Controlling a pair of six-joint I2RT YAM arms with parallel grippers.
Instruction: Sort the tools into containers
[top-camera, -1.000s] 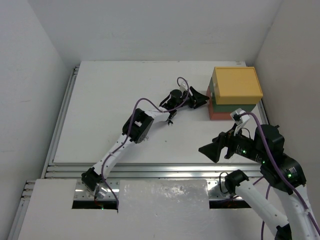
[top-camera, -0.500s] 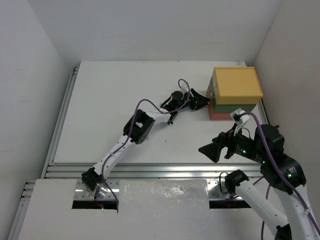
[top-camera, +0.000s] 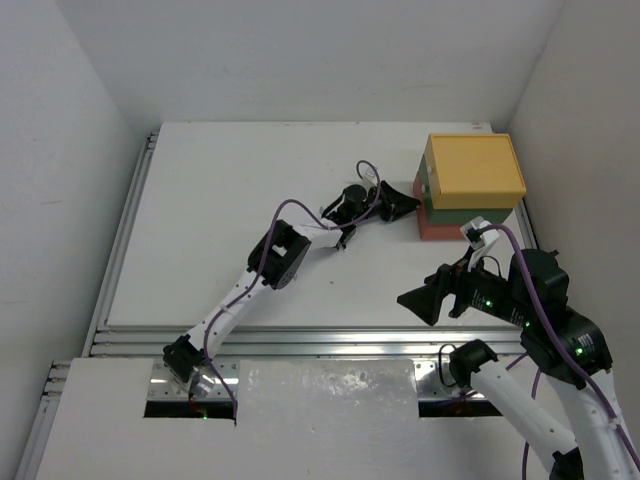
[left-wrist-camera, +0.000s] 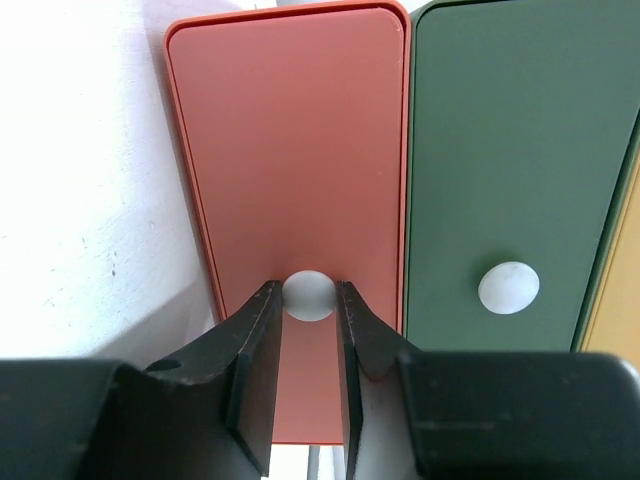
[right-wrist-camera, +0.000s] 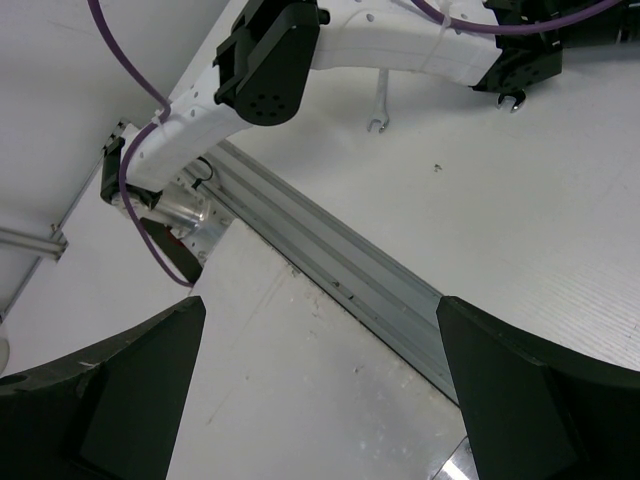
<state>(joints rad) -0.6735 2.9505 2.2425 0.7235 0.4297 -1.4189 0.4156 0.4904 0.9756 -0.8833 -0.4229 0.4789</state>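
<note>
My right gripper moves outward and down onto the tool by my left gripper's wrist next, since that tool still lies on top of the table.
The containers are stacked at the back right: yellow on top (top-camera: 475, 170), dark green in the middle (top-camera: 421, 186), red-orange at the bottom (top-camera: 436, 229). In the left wrist view the red-orange front (left-wrist-camera: 290, 150) and the green front (left-wrist-camera: 510, 150) each carry a white knob. My left gripper (top-camera: 405, 205) is shut on the red-orange one's knob (left-wrist-camera: 309, 296), a fingertip on each side. A silver wrench (right-wrist-camera: 377, 105) lies on the table under the left arm, with another tool end (right-wrist-camera: 513, 99) beside it. My right gripper (right-wrist-camera: 320, 305) is open and empty, held above the near rail.
An aluminium rail (top-camera: 300, 340) runs along the table's near edge, with a white panel (top-camera: 330, 385) in front of it. White walls close in on the left, back and right. The left arm (top-camera: 290, 240) stretches diagonally across the table.
My left gripper has moved a little right to the red-orange container's front and its jaws have narrowed around the knob. The right arm has not moved.
</note>
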